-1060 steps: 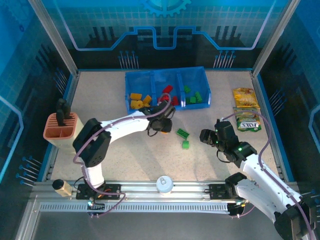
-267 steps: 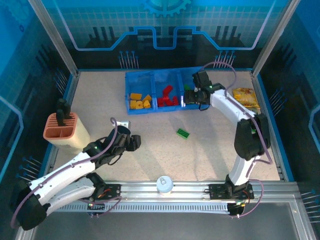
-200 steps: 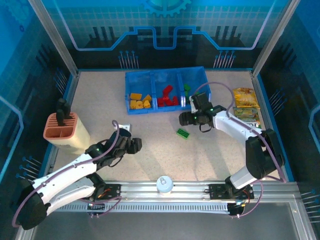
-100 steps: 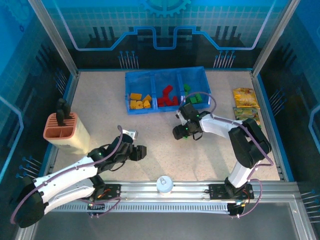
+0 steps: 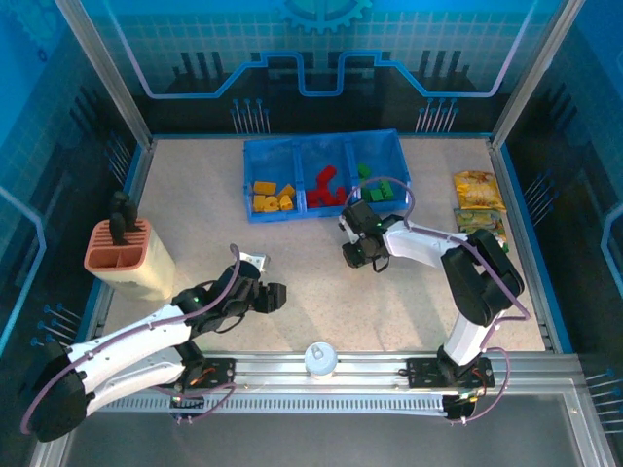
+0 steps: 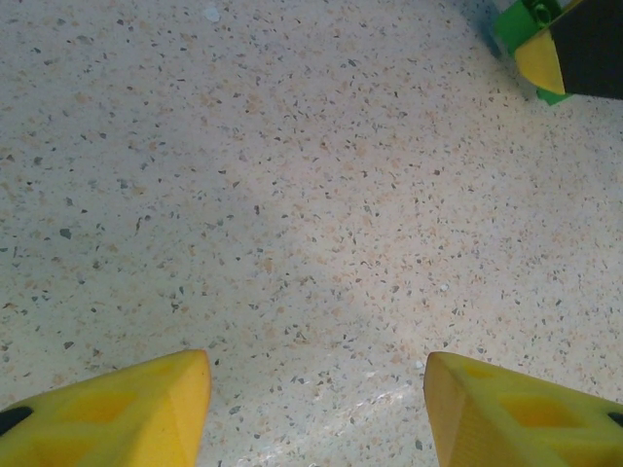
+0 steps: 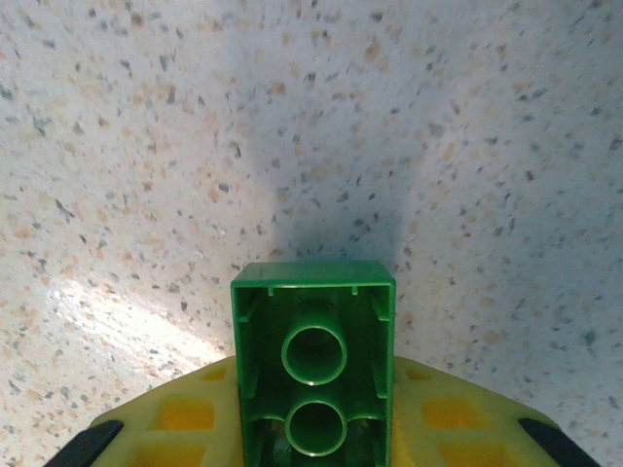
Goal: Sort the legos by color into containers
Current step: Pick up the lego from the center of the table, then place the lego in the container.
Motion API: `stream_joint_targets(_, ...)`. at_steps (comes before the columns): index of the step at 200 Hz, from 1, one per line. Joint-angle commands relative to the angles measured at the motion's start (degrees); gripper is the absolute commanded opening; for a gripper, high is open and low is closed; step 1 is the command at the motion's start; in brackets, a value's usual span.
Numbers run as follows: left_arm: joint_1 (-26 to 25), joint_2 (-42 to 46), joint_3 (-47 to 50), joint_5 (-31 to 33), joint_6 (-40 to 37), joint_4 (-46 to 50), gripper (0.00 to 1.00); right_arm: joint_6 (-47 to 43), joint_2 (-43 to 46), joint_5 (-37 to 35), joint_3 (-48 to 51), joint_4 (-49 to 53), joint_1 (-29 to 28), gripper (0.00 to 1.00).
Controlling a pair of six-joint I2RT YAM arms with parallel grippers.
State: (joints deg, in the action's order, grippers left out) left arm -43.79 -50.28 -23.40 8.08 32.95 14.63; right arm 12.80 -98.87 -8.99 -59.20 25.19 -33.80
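Note:
My right gripper rises and moves outward over the tray's section with green legos next, beyond the tray's side, and releases the green lego there.
A green lego (image 7: 313, 360) is clamped underside-up between the yellow fingers of my right gripper (image 7: 313, 413), just above the speckled table. That gripper (image 5: 353, 257) sits mid-table, below the blue tray of containers (image 5: 323, 141). The tray's left compartment holds yellow legos (image 5: 271, 197), the middle one red legos (image 5: 329, 188), the right one green legos (image 5: 378, 189). My left gripper (image 5: 279, 295) hovers low at the front left, open with bare table between its fingers (image 6: 117, 409). The held green lego (image 6: 516, 17) shows at the top right corner of the left wrist view.
Two yellow-green snack packets (image 5: 477, 190) lie at the right edge. A terracotta slotted holder (image 5: 122, 248) stands at the left. A white round knob (image 5: 319, 358) sits on the front rail between the arm bases.
My right gripper came down from the tray's green compartment to the green lego on the table and shut on it. The left arm slid slightly right.

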Motion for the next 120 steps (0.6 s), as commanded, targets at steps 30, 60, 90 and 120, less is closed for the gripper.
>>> stream_joint_targets(30,-0.7,0.3,1.0,0.3,-0.9,-1.0,0.61,3.3,8.5,-2.6,-2.2,1.9,5.4,0.21)
stream_joint_targets(60,-1.0,1.4,1.9,-1.1,-1.7,-3.4,0.61,3.9,8.9,-1.2,-6.4,2.3,10.5,0.21)
stream_joint_targets(90,-1.1,2.0,2.0,-1.3,-1.9,-3.8,0.61,3.4,4.0,0.0,-15.3,4.5,15.3,0.22)
stream_joint_targets(120,-1.2,2.3,0.9,-0.3,-2.2,-2.3,0.61,3.2,-4.4,2.7,-27.5,7.2,19.2,0.22)
